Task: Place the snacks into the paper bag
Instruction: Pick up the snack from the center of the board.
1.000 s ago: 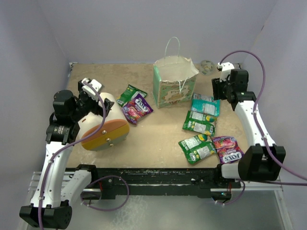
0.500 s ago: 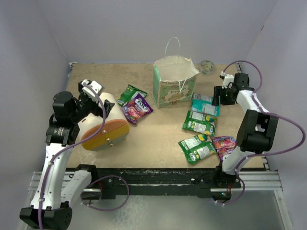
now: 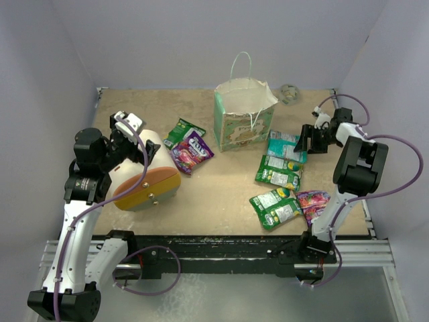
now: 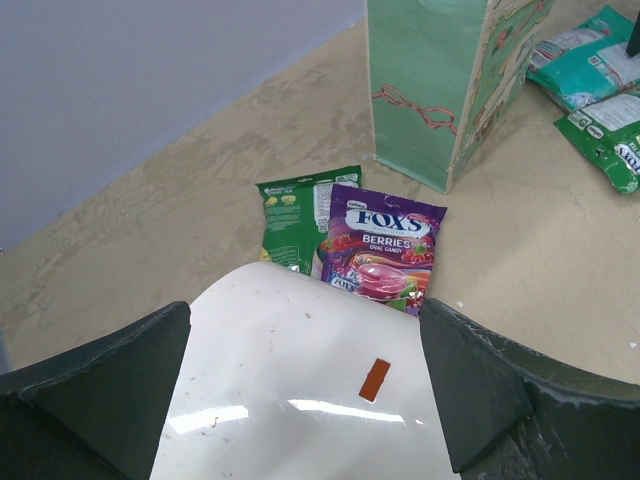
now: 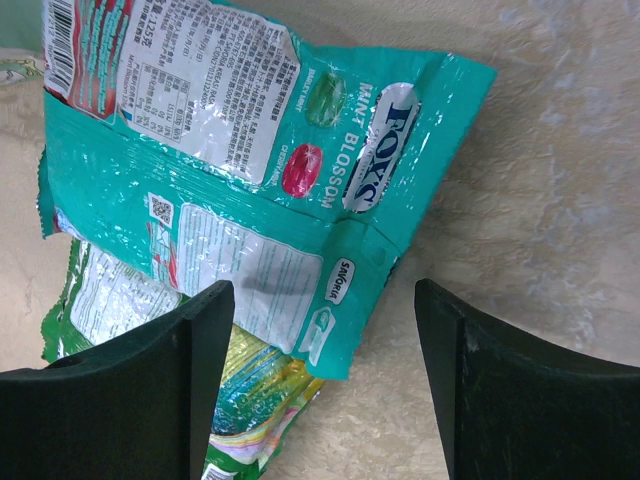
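Observation:
My right gripper moves low toward the paper bag (image 3: 242, 115) next and closes on the teal packet's near corner, already between its fingers.
The paper bag (image 3: 242, 115) stands upright and open-topped at the back centre; its green side (image 4: 430, 80) shows in the left wrist view. Snacks lie flat on the table: a green packet (image 3: 182, 130) and a purple FOXS packet (image 3: 192, 151) left of the bag, a teal packet (image 3: 286, 146), green packets (image 3: 277, 172) (image 3: 275, 206) and another purple one (image 3: 316, 208) on the right. My right gripper (image 3: 307, 141) is open, low over the teal packet's (image 5: 250, 170) right edge, its fingers (image 5: 130, 390) straddling that edge. My left gripper (image 4: 300, 385) is open over the big cream round-topped box (image 3: 144, 173).
The cone's orange end (image 3: 149, 191) points toward the near edge at the left. A small grey crumpled thing (image 3: 289, 92) lies at the back right by the wall. Walls close in on the table's left, back and right sides.
My right arm has swung down and forward from the back right corner, bringing its open gripper down to the teal packet. The left arm and the cone have stayed put.

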`<state>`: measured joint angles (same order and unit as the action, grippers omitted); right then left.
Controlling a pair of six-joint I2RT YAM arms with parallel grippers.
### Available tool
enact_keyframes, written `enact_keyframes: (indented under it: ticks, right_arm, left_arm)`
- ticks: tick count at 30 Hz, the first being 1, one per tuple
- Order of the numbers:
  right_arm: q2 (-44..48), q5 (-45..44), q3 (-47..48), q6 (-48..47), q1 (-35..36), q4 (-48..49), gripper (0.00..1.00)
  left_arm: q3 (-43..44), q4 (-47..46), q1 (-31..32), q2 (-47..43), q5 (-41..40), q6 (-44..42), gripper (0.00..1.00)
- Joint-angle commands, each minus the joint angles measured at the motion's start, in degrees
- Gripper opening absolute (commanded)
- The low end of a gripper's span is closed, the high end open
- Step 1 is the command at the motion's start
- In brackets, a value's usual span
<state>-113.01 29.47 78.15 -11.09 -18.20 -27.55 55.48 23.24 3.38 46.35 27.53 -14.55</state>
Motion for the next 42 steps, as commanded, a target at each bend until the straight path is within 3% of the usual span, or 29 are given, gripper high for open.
enact_keyframes:
  ticks: [1,21,32,42]
  right_arm:
    - [-0.95,3.69,2.69,-0.03,-0.63,-1.88,0.74]
    - [-7.34,9.21,2.13,-0.57,-0.87,-1.72,0.47]
    - [-4.67,14.24,4.92,-2.91,-0.92,-4.23,0.0]
    - [4.57,13.84,6.61,-5.65,-1.57,-7.88,0.0]
  left_arm:
    - [-0.17,-2.57,-0.38,-0.17,0.96,0.04,0.99]
    - [-0.38,-2.83,-0.39,-0.37,1.12,0.16,0.99]
    - [-0.24,-2.62,-0.39,-0.41,1.27,0.23,0.99]
    - [-0.06,-2.41,-0.39,-0.62,1.2,0.22,0.99]
